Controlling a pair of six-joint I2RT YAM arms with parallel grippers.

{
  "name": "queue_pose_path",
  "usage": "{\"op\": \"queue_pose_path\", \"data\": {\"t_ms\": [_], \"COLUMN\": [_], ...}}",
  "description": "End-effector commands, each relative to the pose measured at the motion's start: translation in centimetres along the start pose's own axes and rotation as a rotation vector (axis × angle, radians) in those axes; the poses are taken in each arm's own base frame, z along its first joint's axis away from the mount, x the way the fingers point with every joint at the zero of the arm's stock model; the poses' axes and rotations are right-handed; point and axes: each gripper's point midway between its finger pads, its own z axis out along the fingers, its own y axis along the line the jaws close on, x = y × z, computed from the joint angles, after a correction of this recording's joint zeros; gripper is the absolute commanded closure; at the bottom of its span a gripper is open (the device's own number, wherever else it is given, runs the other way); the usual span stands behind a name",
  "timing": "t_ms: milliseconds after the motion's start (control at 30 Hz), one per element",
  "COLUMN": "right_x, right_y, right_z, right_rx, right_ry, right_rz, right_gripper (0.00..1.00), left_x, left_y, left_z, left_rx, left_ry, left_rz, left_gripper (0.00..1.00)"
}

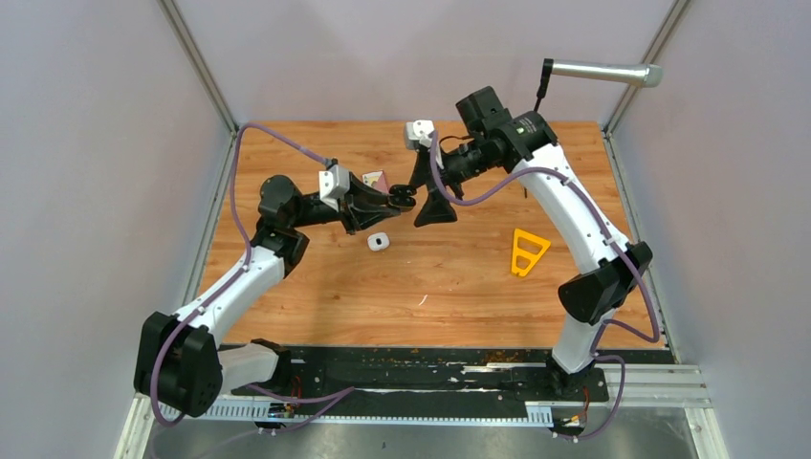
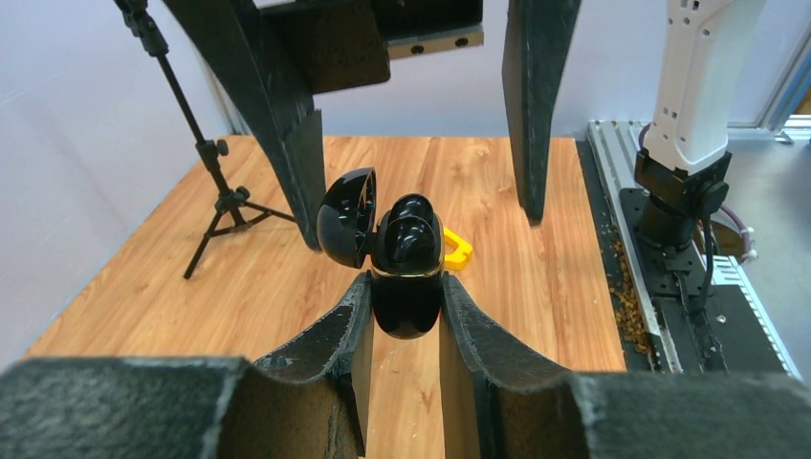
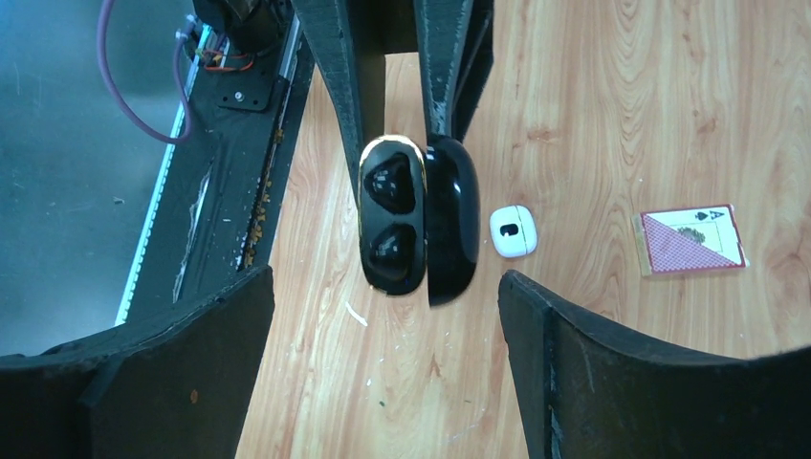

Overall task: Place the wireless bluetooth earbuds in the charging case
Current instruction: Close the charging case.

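Note:
Both earbuds sit in their wells, so my left gripper will next tilt down, lower the black case onto bare wood beside the white case and release it.
My left gripper is shut on the lower body of a glossy black charging case, held above the table with its lid swung open. Two black earbuds lie side by side in the case's wells. My right gripper stands open just over the case, its fingers spread wide on either side without touching it. In the top view both grippers meet at mid-table, the left gripper beside the right gripper.
A small white shut case lies on the wood below the grippers, a pack of playing cards behind them. A yellow triangular piece sits to the right. A thin white sliver lies nearer the front. A tripod stands at the table's far side.

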Motion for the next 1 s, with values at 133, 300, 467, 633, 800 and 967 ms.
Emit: {"op": "queue_pose_path", "data": {"t_ms": [133, 300, 467, 633, 800, 967], "right_x": [-1.1, -1.1, -0.8, 2.2, 5.2, 7.4], "right_y": [-0.1, 0.0, -0.5, -3.6, -5.8, -4.4], "right_z": [1.8, 1.6, 1.3, -0.5, -5.2, -6.0], "right_rx": [0.022, 0.072, 0.138, 0.286, 0.374, 0.385], "right_ry": [0.04, 0.075, 0.1, 0.169, 0.113, 0.138], "right_rz": [-0.206, -0.232, -0.207, -0.084, 0.086, 0.113], "right_gripper": [0.14, 0.15, 0.13, 0.12, 0.12, 0.12], "left_x": [-1.2, -0.7, 0.0, 2.7, 7.2, 12.1], "left_y": [1.7, 3.2, 4.0, 2.9, 2.1, 1.7], "left_z": [0.6, 0.6, 0.6, -0.1, -3.1, -4.4], "left_rx": [-0.061, -0.151, -0.194, -0.142, -0.18, -0.257], "left_ry": [-0.009, -0.018, -0.018, 0.079, 0.268, 0.419], "left_rz": [-0.01, -0.082, -0.142, -0.134, -0.169, -0.437], "left_gripper": [1.0, 1.0, 1.0, 1.0, 1.0, 1.0]}}
